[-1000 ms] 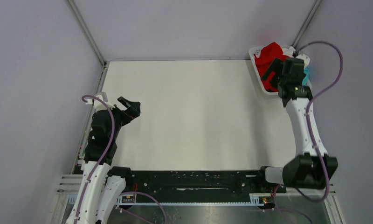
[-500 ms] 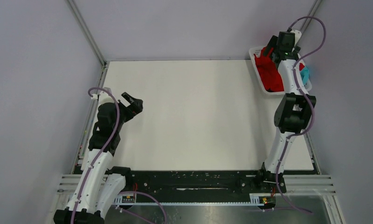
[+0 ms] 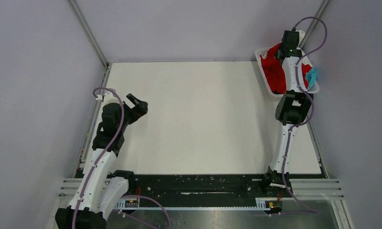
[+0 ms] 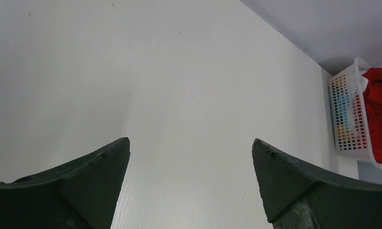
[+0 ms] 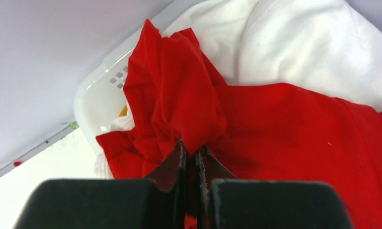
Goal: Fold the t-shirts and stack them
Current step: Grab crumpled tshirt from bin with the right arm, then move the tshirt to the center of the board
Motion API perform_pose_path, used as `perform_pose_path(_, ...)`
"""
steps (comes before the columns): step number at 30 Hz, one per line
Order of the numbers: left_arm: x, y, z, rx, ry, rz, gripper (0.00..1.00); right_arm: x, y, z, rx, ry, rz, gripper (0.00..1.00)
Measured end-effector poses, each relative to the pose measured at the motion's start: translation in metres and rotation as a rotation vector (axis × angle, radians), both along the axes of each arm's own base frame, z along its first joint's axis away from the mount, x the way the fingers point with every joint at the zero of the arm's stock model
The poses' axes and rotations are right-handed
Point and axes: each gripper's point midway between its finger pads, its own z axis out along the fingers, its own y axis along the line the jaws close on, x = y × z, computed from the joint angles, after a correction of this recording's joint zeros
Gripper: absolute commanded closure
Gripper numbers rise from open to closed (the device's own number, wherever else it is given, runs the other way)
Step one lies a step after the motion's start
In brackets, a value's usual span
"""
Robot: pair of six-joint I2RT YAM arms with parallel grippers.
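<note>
I will next lift the red t-shirt (image 3: 274, 72) toward my left gripper with my right gripper. Then I will bring it back and down onto the bare table.
The red t-shirt (image 3: 274, 72) lies bunched in the white basket (image 3: 261, 51) at the table's far right corner. A white t-shirt (image 5: 299, 43) lies under it, and a teal one (image 3: 312, 76) hangs over the basket's right side. My right gripper (image 3: 279, 55) reaches down into the basket. In the right wrist view the right gripper (image 5: 191, 145) is shut on a raised fold of the red t-shirt (image 5: 284, 124). My left gripper (image 3: 140, 106) hovers over the left part of the table. Seen from its wrist, the left gripper (image 4: 191, 140) is open and holds nothing.
The white table (image 3: 198, 119) spans the view between both arms. Its metal frame rails (image 3: 91, 126) run along the left and right edges. The basket (image 4: 344, 105) with the red cloth (image 4: 380, 109) shows far right in the left wrist view.
The right arm has stretched farther over the basket and its jaws have closed on the red t-shirt. The left arm has shifted slightly and stays open.
</note>
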Motion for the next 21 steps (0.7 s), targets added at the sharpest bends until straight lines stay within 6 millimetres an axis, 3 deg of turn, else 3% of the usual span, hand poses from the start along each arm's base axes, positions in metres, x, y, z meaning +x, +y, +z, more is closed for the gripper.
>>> perform_pose_path(3, -0.004, 0.0, 0.005, -0.002, -0.017, 0.0, 0.01, -0.01, 0.006, 0.015, 0.018, -0.003, 0.026, 1.0)
perform_pose_path(5, -0.007, 0.0, 0.012, -0.004, -0.041, -0.001, 0.01, -0.022, 0.017, 0.036, 0.047, -0.014, 0.065, 1.0)
perform_pose_path(9, -0.016, -0.001, 0.028, -0.014, -0.093, -0.009, 0.01, -0.056, 0.048, 0.109, 0.098, -0.1, 0.16, 1.0)
perform_pose_path(11, -0.022, -0.002, 0.034, -0.02, -0.116, -0.018, 0.01, -0.079, 0.072, 0.161, 0.106, -0.175, 0.226, 1.0)
perform_pose_path(13, -0.028, -0.003, 0.04, -0.033, -0.135, -0.023, 0.01, -0.107, 0.108, 0.216, 0.112, -0.267, 0.318, 1.0)
perform_pose_path(15, -0.033, -0.004, 0.045, -0.046, -0.153, -0.026, 0.01, -0.142, 0.157, 0.27, 0.132, -0.367, 0.449, 1.0)
perform_pose_path(18, -0.037, -0.005, 0.05, -0.057, -0.166, -0.027, 0.01, -0.199, 0.233, 0.331, 0.181, -0.48, 0.674, 1.0)
perform_pose_path(21, -0.04, -0.005, 0.044, -0.066, -0.141, -0.024, 0.01, -0.252, 0.298, 0.377, 0.234, -0.566, 0.896, 1.0)
